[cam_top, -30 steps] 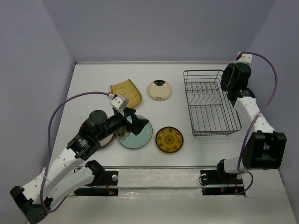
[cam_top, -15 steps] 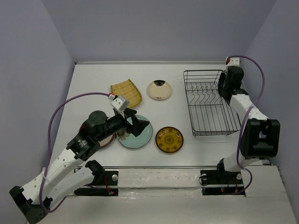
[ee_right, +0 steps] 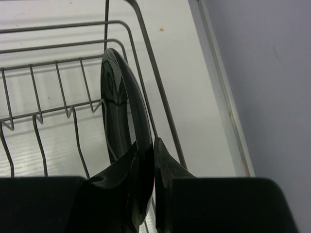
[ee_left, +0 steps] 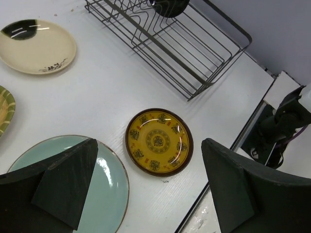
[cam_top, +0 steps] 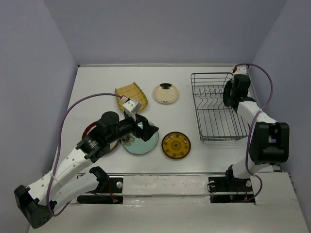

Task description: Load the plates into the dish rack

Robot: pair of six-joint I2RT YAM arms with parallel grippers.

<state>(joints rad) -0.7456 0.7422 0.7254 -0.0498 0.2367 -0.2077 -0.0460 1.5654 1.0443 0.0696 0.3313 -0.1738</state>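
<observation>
The left gripper needs to move down and back next, onto the ochre patterned plate's rim [ee_left: 129,152] beside the pale teal plate [ee_left: 107,189], because the bare table between the plates leaves room for the fingers.
My right gripper [ee_right: 153,150] is shut on the rim of the glossy black plate [ee_right: 119,97], which stands on edge inside the dish rack [ee_right: 146,58] by its right rim wire. In the top view the right gripper [cam_top: 227,97] is at the rack's [cam_top: 211,74] right side. My left gripper [cam_top: 146,130] is open and empty, its fingers [ee_left: 63,179] hovering over the pale teal plate [ee_left: 107,189], with the ochre patterned plate [ee_left: 159,141] just to the right. The yellow ribbed plate [cam_top: 131,97] and the cream plate [cam_top: 165,93] lie further back. The red-brown-rimmed plate [cam_top: 87,130] is mostly hidden under my left arm.
The rack's divider prongs [cam_top: 214,92] run across its far half. The table's right edge [ee_right: 223,97] and the side wall are close beside the rack. The arm bases [cam_top: 107,184] sit at the near edge.
My right wrist has swung down and left onto the rack's right side with the black plate. My left gripper has shifted slightly right and back over the teal plate.
</observation>
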